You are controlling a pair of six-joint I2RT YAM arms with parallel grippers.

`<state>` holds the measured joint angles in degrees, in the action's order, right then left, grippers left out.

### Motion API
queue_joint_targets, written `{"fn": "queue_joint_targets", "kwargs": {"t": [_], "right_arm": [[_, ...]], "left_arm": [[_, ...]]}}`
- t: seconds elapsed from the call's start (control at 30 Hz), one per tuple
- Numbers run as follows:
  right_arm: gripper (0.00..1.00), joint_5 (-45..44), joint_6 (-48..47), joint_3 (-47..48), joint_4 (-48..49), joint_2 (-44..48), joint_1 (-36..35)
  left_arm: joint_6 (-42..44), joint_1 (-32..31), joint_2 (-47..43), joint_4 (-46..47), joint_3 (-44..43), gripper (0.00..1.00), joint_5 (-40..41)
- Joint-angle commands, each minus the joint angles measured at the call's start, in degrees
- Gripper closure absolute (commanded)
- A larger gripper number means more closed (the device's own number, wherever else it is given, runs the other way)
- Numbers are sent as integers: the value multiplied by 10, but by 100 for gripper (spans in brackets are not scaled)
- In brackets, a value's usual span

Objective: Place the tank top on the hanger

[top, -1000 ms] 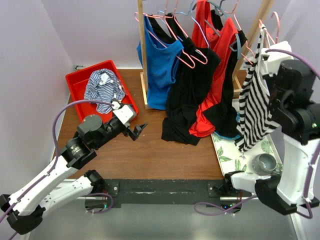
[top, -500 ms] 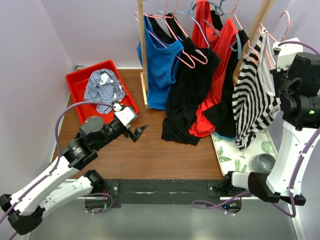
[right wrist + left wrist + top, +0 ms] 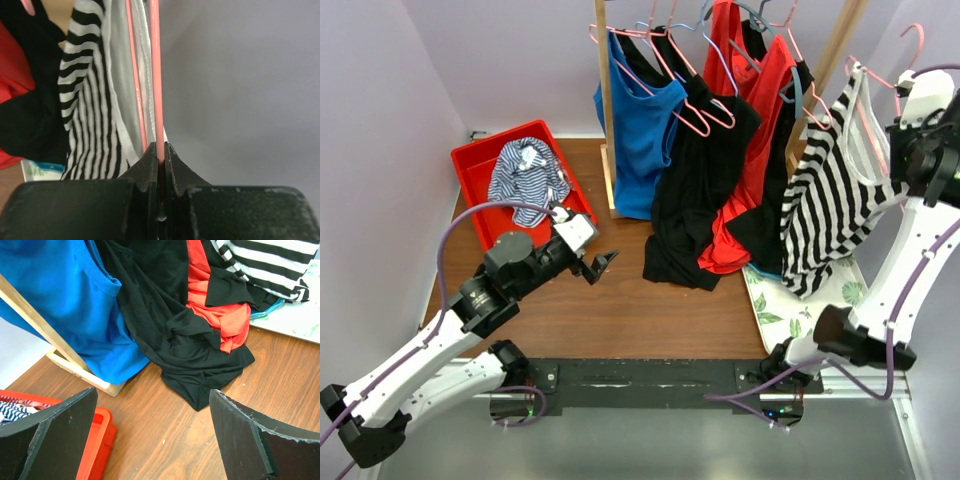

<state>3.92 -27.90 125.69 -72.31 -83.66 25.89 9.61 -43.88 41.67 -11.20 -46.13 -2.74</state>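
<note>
My right gripper goes outward and to the left in the top view next and releases the pink hanger by the wooden rack post, since other hangers hang there.
The black-and-white striped tank top (image 3: 830, 200) hangs from the pink wire hanger (image 3: 876, 100) high at the far right, and its hem trails down near the table. My right gripper (image 3: 908, 92) is shut on the hanger. In the right wrist view the pink wire (image 3: 154, 75) runs straight into the pinched jaws of the right gripper (image 3: 161, 150), with the striped tank top (image 3: 82, 100) draped to its left. My left gripper (image 3: 598, 262) hovers open over the wood table, left of centre, with nothing between its fingers (image 3: 65, 435).
A red bin (image 3: 470, 165) at the back left holds a thin blue-and-white striped garment (image 3: 527, 170). A wooden rack post (image 3: 604, 100) carries a blue top (image 3: 640, 130), a black top (image 3: 695, 190) and a red top (image 3: 760, 150). A leaf-patterned mat (image 3: 770, 300) lies at the right.
The right arm has moved down and swung to the right, bringing the hanger and the striped tank top lower. The left arm has barely moved.
</note>
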Motion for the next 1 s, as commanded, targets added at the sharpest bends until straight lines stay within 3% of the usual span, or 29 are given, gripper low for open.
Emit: {"fn": "queue_joint_targets", "kwargs": {"t": [0.0,0.17,0.53,0.77,0.97], "right_arm": [[100,124,-51,46,24,-21,4],[100,211,-57,128,-9,-85,3],[100,286,52,217,75,-210,0],[100,168,75,228,129,-238,-88],[100,124,116,263,180,-267,-106]], "left_arm": [[2,1,0,29,-1,0,5],[-1,1,2,27,-2,0,12],[1,1,18,18,-9,0,25],[3,1,35,18,-18,0,26],[3,1,46,21,-17,0,26]]}}
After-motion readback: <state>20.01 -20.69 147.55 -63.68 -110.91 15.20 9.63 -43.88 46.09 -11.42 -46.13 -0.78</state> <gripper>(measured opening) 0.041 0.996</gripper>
